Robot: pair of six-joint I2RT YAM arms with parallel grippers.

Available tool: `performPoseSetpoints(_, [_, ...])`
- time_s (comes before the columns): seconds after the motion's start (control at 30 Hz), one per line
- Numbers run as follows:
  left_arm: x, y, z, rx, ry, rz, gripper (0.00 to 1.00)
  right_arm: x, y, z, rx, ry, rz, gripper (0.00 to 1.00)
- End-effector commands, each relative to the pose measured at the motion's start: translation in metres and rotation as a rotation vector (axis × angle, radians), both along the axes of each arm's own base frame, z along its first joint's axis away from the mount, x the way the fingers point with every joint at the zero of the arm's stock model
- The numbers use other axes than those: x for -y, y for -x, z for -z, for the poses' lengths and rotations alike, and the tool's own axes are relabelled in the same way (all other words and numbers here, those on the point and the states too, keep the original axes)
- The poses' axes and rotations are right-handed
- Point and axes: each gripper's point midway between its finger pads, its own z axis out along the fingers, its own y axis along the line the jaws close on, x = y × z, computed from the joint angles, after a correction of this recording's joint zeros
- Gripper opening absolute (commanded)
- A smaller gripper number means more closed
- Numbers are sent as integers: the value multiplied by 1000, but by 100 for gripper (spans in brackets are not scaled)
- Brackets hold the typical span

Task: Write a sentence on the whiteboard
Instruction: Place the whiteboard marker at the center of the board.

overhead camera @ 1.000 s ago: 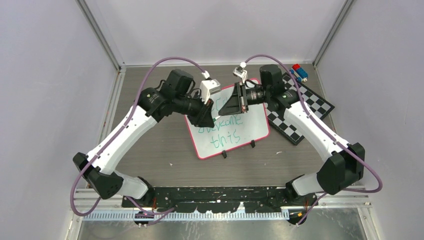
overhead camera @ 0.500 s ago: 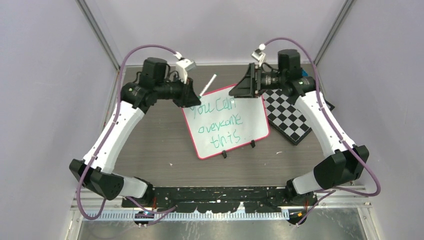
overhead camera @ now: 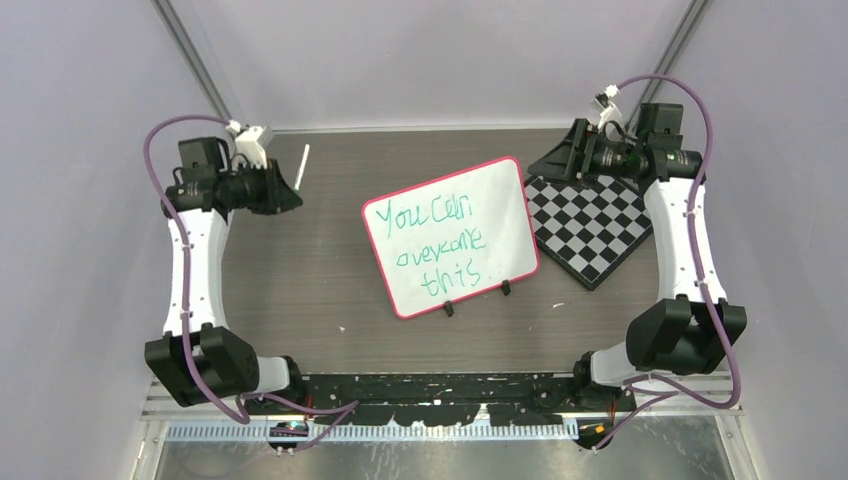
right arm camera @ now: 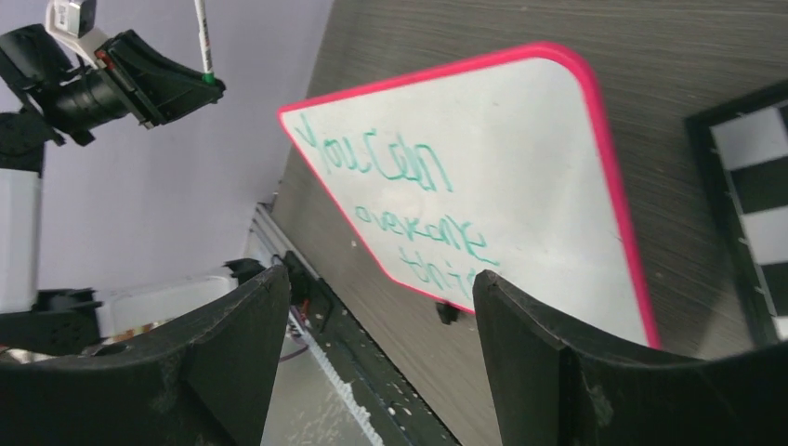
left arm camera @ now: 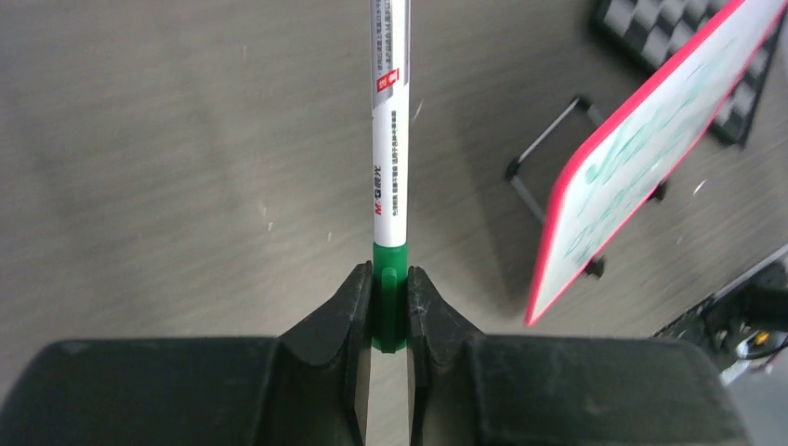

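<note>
The table [overhead camera: 318, 252] [left arm camera: 439, 283] beside the whiteboard is empty. My left gripper will lower and draw back to lay the white marker down there.
The whiteboard [overhead camera: 505, 215] with its pink-red rim sits mid-table, propped at a tilt, with two black clips on its near edge. The sentence [overhead camera: 438, 245], in green handwriting over three lines, reads "You can overcome this". My left gripper [overhead camera: 296, 196] hangs far left of the board, shut on the green cap end of a white marker [overhead camera: 301, 165]. In the left wrist view the marker [left arm camera: 390, 139] sticks straight out from the gripper [left arm camera: 389, 274], and the whiteboard [left arm camera: 650, 139] shows at the right. My right gripper [overhead camera: 552, 155] is open and empty at the back right. The right wrist view shows the whiteboard [right arm camera: 548, 186] and sentence [right arm camera: 409, 204] beyond the gripper [right arm camera: 381, 279].
A black-and-white checkered board [overhead camera: 590, 225] lies right of the whiteboard, under the right arm. A thin silver metal stand with black joints [left arm camera: 548, 158] props the whiteboard from behind. Grey walls close in the left, right and back sides. The arm bases line the near edge.
Both arms have drawn away from the whiteboard, the left to the far left with the marker, the right to the back right. The right gripper has gone from shut to open.
</note>
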Motion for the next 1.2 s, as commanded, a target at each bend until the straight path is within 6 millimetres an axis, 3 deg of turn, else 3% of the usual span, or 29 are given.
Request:
performPoseSetpoints(0.0, [-19,25,60,-110,-138,84,0,27,20,23,24,157,14,77])
performPoseSetpoints(0.27, [-44,54,166,-297,-265,79,0,79,34,66,-48,302,120,78])
performPoseSetpoints(0.5, [-58,66,225,-431,-326,83,3,89,43,83,-72,333,140,79])
performPoseSetpoints(0.8, [-69,70,248,-530,-388,93,22,92,46,98,-113,332,138,81])
performPoseSetpoints(1.03, [-72,84,267,-592,-467,132,26,95,46,100,-132,336,131,82])
performPoseSetpoints(1.17, [-70,85,264,-590,-457,137,33,100,48,100,-141,352,124,82])
